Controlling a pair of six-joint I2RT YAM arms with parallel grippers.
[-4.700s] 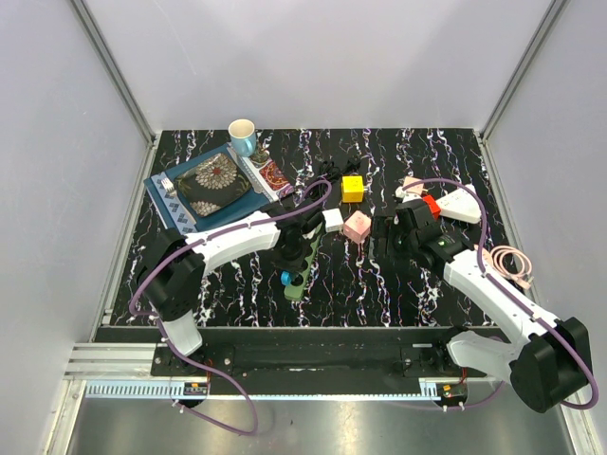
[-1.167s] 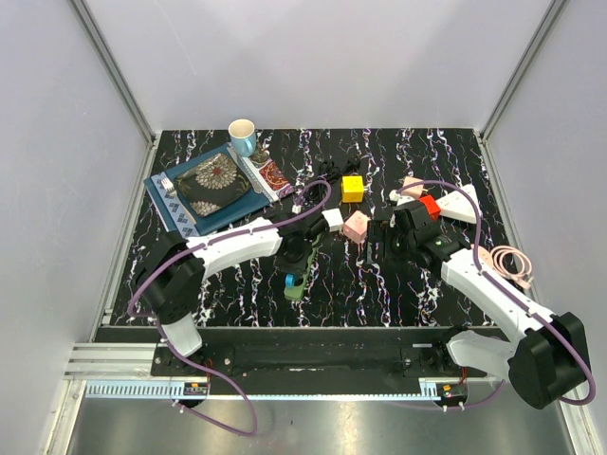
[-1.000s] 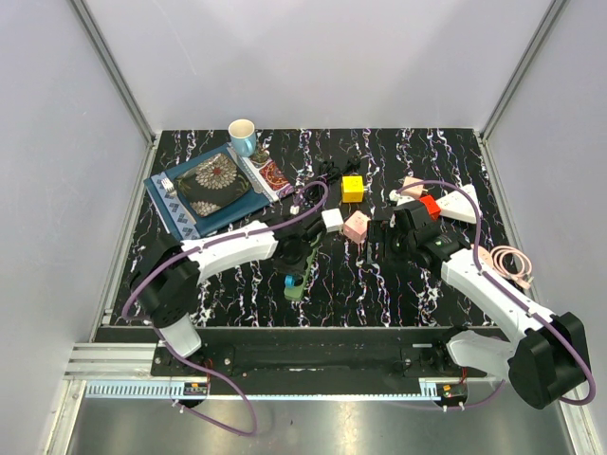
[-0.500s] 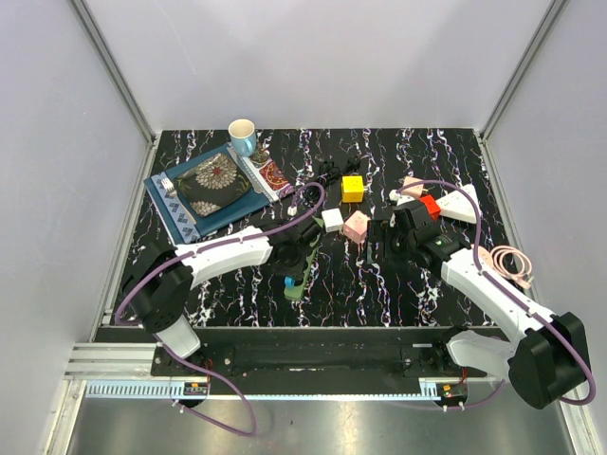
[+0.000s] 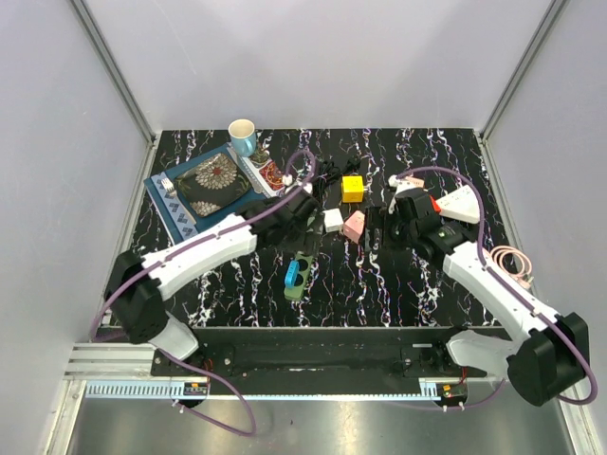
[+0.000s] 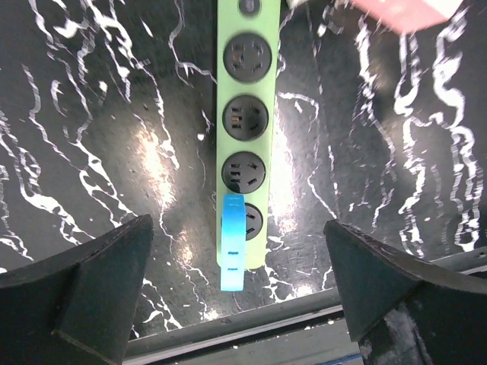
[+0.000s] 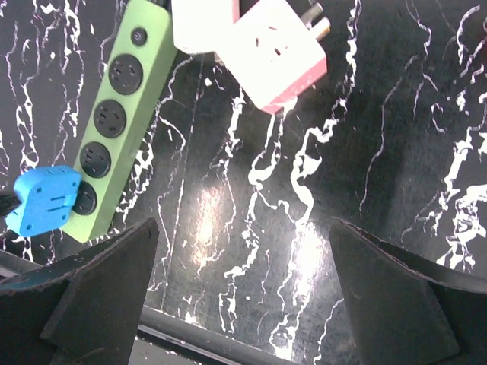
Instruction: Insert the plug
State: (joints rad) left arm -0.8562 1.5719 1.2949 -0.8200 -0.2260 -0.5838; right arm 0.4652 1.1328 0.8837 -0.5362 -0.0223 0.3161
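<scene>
My right gripper moves outward and down over the pink adapter's body (image 5: 354, 226) (image 7: 278, 58) and closes on it next, because its bare prongs show it is still unplugged.
A green power strip (image 5: 301, 269) lies on the black marbled table, with a blue plug (image 5: 290, 276) at its near end. In the left wrist view the plug (image 6: 232, 242) covers the left part of the nearest socket on the strip (image 6: 246, 114) and overhangs its edge. I cannot tell whether its prongs are seated. My left gripper (image 6: 236, 220) hangs open high above the plug, touching nothing; in the top view it (image 5: 302, 210) sits over the strip's far end. My right gripper (image 7: 243, 220) is open and empty over bare table, right of the strip (image 7: 114, 114) and plug (image 7: 46, 199).
A pink adapter (image 7: 278, 49), a white cube (image 5: 332, 220) and a yellow cube (image 5: 352, 188) lie past the strip. A mug (image 5: 243, 136) and a blue tray (image 5: 169, 210) stand at the back left. A white wedge (image 5: 462, 202) and a coiled cable (image 5: 512, 261) lie at the right.
My left gripper has opened, let go of the blue plug and lifted back towards the far side. The plug stays at the strip's near end. The right arm has shifted slightly.
</scene>
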